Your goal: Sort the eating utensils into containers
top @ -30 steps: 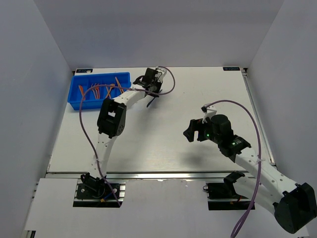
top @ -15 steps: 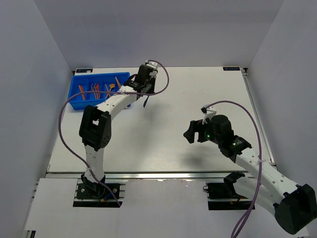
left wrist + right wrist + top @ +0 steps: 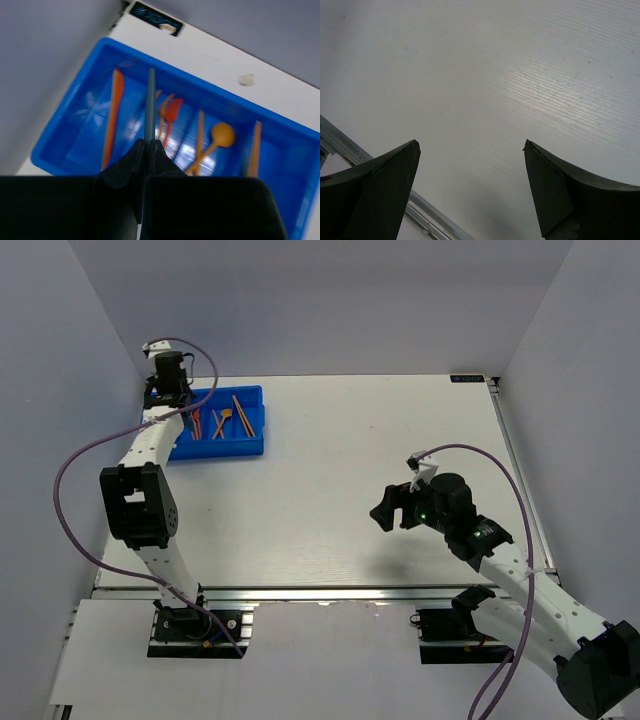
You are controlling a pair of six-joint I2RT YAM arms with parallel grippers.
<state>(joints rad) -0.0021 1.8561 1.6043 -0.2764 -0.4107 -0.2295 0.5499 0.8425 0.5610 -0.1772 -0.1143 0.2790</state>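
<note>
My left gripper holds the stick and needs to go left in the top view and down to release it beside the orange knife, on the tray's bare bottom.
The bright blue tray (image 3: 250,445) sits at the table's far left; it also shows in the left wrist view (image 3: 60,145). Several orange and red utensils lie in its compartments: an orange knife (image 3: 113,117), a red one (image 3: 171,114), an orange spoon (image 3: 218,136), orange sticks (image 3: 254,147). My left gripper (image 3: 166,390) hovers over the tray's left end, shut on a dark grey-blue stick (image 3: 149,107) that points out over the tray. My right gripper (image 3: 385,508) is open and empty above bare table, far from the tray; it also shows in the right wrist view (image 3: 470,147).
The white table (image 3: 330,490) has a metal rail (image 3: 427,215) along its near edge. Grey walls close in the left, back and right sides. A small label (image 3: 152,19) sits at the far left corner behind the tray.
My left arm has swung left, carrying the dark stick from near the table's far middle to over the tray's left end. The right arm has not moved.
</note>
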